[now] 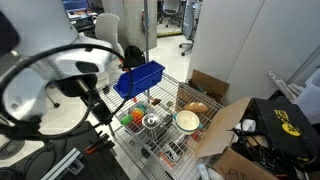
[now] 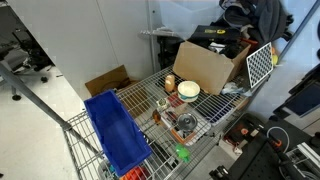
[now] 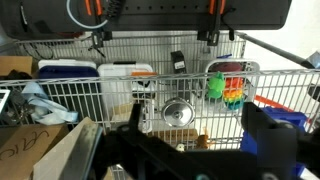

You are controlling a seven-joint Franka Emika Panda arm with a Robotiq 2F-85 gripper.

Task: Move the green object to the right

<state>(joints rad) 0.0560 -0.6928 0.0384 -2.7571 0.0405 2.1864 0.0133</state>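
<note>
The green object is below my gripper and to its right in the wrist view. I need to lower my open fingers that way so they go on both sides of it.
The green object (image 3: pixel 215 86) is a small bright green piece on the wire shelf, touching a rainbow-coloured toy (image 3: pixel 234 94). It shows in both exterior views (image 1: pixel 128 118) (image 2: pixel 182 153), near the shelf's edge and beside the blue bin. My gripper (image 3: pixel 200 135) is open and empty, its two dark fingers framing the lower part of the wrist view. It hangs high above the shelf, apart from the green object. In an exterior view the gripper (image 1: pixel 98 106) hangs above the shelf's edge.
A big blue bin (image 1: pixel 140 78) (image 2: pixel 115 130) stands on the wire shelf. A metal lid (image 3: pixel 177 112) (image 1: pixel 151 121) and a white bowl (image 1: pixel 187 121) (image 2: pixel 188 91) sit mid-shelf. An open cardboard box (image 2: pixel 205 65) stands at the far end.
</note>
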